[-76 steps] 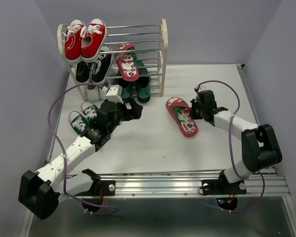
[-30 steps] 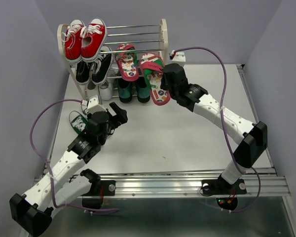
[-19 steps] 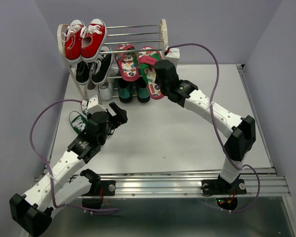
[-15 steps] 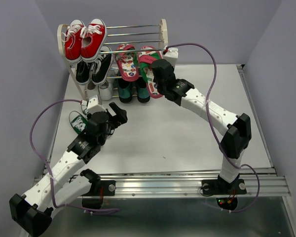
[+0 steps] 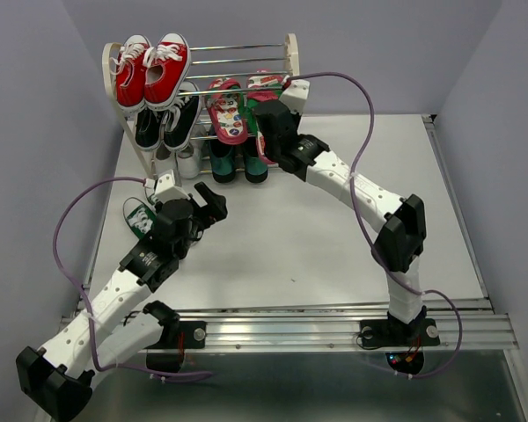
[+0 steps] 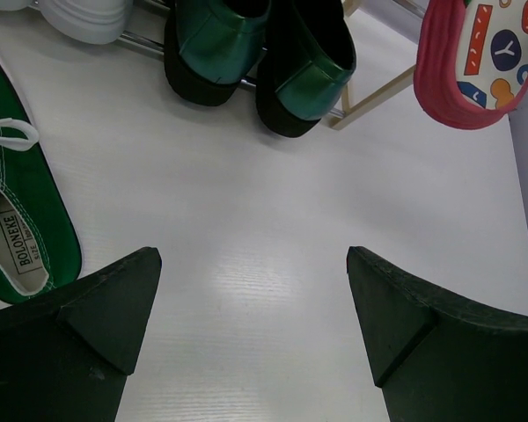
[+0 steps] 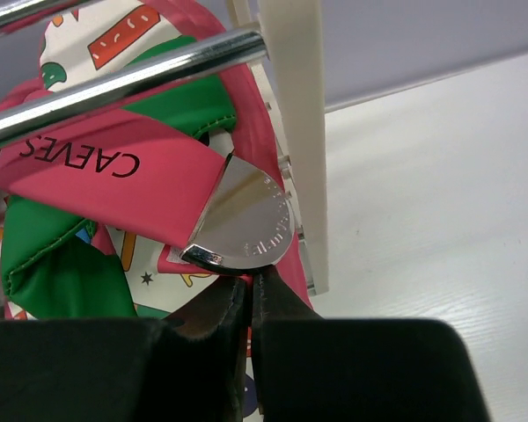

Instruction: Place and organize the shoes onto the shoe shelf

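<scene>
The heel of the held flip-flop still sticks out farther, so my right gripper will next push outward, toward the first flip-flop, and let go on the shoe shelf's middle rods beside it.
The shoe shelf (image 5: 291,83) stands at the back left. One pink-red flip-flop (image 5: 226,111) lies on its middle rods. My right gripper (image 5: 266,130) is shut on the second flip-flop (image 7: 114,167) and holds it against the rods beside the first, next to the right side frame (image 7: 299,132). The dark green loafers (image 5: 238,163) stand on the bottom tier and also show in the left wrist view (image 6: 312,61). A green sneaker (image 6: 22,229) lies on the table left of my left gripper (image 6: 253,264), which is open and empty (image 5: 213,200).
Red sneakers (image 5: 151,69) sit on the top tier, black sneakers (image 5: 165,123) below them. A chrome rod (image 7: 123,83) crosses over the held flip-flop. The purple cable (image 5: 352,105) arcs above the right arm. Walls close in at the back and both sides.
My right arm has carried the flip-flop from the table up and left into the shelf, beside the first flip-flop. My left arm drew back earlier and has stayed still since.
</scene>
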